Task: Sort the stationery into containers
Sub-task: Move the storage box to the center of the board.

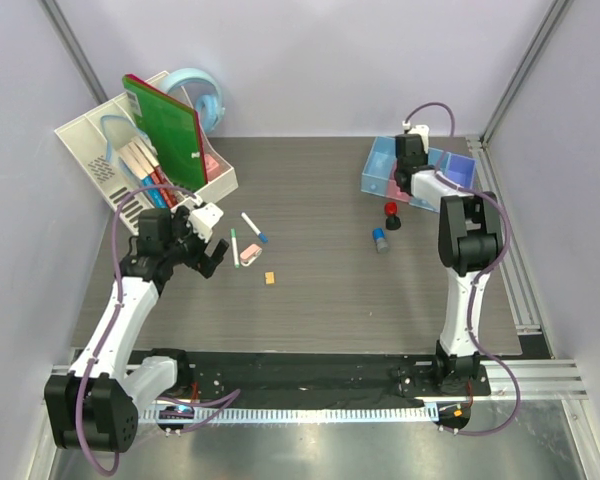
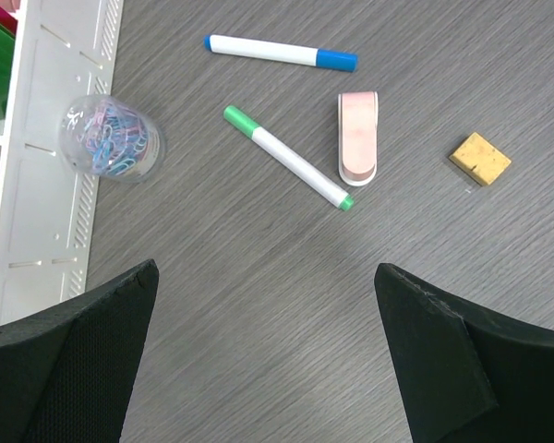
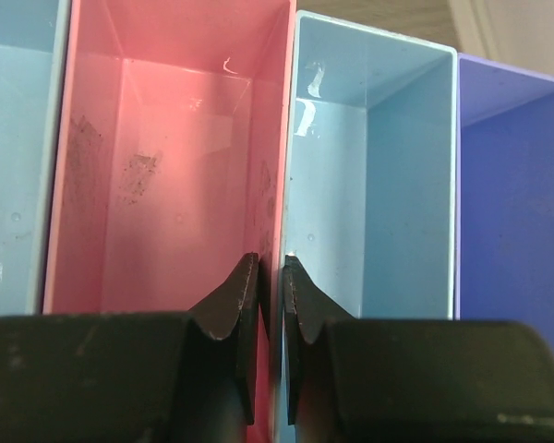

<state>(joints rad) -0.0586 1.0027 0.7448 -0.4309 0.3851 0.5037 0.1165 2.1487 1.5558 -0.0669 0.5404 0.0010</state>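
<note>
My right gripper is going to drag the bins to the left in the top view onto the bare table next and let go of the side between the pink and blue bins. The bins are far from the pens.
The blue-cap pen [image 1: 253, 227] [image 2: 279, 53], green-cap pen [image 1: 234, 246] [image 2: 288, 159], pink eraser [image 1: 250, 254] [image 2: 358, 136] and orange block [image 1: 269, 278] [image 2: 480, 159] lie on the table. My left gripper [image 1: 213, 255] [image 2: 266, 268] hangs open and empty just left of them. The red-and-black cylinder [image 1: 391, 216] and blue-grey cylinder [image 1: 380, 240] stand near the row of bins [image 1: 380, 165]. My right gripper [image 1: 408, 175] [image 3: 270, 258] is shut on the wall between the pink bin [image 3: 166, 157] and blue bin [image 3: 379, 185]. Both bins look empty.
A white slotted organizer [image 1: 90, 140] [image 2: 46, 157] with a green book [image 1: 165, 125] stands at the back left, a pair of light-blue headphones behind it. A clear jar of paper clips [image 2: 112, 138] sits beside the organizer. The violet bin [image 3: 517, 203] and light-blue bin [image 3: 14, 138] flank the gripped ones.
</note>
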